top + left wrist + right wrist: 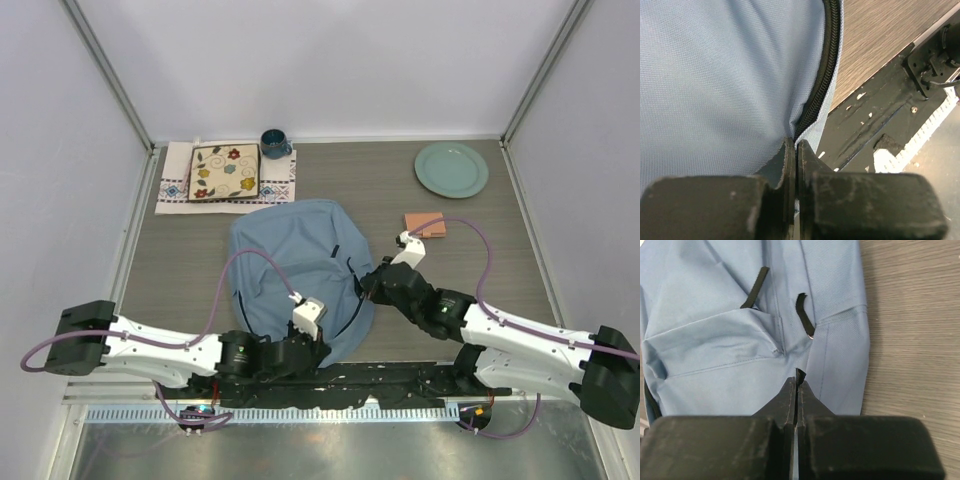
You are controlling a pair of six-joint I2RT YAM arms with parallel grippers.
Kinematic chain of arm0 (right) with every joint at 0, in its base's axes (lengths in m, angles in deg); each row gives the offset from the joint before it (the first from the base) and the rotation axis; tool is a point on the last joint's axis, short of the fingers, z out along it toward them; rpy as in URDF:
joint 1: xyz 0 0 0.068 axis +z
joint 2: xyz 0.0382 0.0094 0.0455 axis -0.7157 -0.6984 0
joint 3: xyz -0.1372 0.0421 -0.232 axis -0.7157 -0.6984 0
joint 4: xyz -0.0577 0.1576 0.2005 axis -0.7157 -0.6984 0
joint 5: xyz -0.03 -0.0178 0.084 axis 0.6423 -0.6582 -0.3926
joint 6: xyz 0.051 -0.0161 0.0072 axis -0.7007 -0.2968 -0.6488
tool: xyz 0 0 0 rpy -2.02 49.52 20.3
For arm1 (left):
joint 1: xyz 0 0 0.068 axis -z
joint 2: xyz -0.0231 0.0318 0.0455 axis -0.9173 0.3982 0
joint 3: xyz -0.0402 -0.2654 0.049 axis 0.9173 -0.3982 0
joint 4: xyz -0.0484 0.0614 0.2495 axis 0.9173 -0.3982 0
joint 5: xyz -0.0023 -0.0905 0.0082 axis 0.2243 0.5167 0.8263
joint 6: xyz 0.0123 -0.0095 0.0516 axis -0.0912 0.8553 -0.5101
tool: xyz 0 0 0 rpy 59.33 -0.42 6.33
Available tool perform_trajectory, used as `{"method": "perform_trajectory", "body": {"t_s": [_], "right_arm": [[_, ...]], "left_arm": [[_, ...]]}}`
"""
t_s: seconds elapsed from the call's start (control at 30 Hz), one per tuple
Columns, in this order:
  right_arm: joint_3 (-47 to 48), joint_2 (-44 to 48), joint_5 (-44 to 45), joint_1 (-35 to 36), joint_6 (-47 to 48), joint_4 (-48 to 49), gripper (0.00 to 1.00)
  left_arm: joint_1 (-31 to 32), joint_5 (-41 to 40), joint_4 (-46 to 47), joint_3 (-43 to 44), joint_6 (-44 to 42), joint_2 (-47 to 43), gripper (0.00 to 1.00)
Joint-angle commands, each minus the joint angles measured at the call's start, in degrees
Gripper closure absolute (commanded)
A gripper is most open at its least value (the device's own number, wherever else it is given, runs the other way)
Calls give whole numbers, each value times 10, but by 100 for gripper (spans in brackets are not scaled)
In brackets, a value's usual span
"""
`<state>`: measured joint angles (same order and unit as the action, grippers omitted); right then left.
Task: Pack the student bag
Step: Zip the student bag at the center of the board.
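Next I should draw my right gripper outward to that loose tab's ring [354, 275] [811, 336] and release, since a gap remains between the held tab and the loose one nearest it.
The student bag [285, 262] is a dusty-blue backpack lying flat in the middle of the table. My left gripper [320, 348] is at its near right edge. In the left wrist view the left gripper [796, 146] is shut on the bag's blue fabric [715, 75], right beside the dark zipper [826, 75]. My right gripper [367, 286] reaches the bag's right side. In the right wrist view the right gripper [798, 381] is shut on a short black pull tab [800, 373] of the bag [715, 355]. Two other black pull tabs [805, 315] lie loose on the fabric.
A flower-patterned book [225, 172] lies on an embroidered cloth [175, 185] at the back left, with a dark blue mug [275, 143] beside it. A pale green plate [452, 169] sits back right. A small brown notebook [427, 224] lies just beyond the right arm. Black rails [875, 120] run along the near edge.
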<state>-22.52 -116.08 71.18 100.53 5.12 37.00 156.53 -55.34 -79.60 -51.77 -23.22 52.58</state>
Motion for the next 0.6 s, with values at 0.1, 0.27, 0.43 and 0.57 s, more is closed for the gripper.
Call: {"method": "perform_trajectory", "body": {"t_s": [0.1, 0.27, 0.43, 0.57], "right_arm": [[-17, -1, -69, -12, 47, 168, 99], [-39, 17, -93, -2, 52, 180, 99], [-50, 40, -82, 1, 47, 159, 99], [-48, 53, -66, 1, 44, 143, 99]], "left_arm": [[18, -36, -153, 4, 31, -68, 61], [18, -104, -153, 95, -18, -73, 10], [1, -124, -113, 168, -89, -18, 0], [-21, -93, -98, 194, -83, 47, 0]]}}
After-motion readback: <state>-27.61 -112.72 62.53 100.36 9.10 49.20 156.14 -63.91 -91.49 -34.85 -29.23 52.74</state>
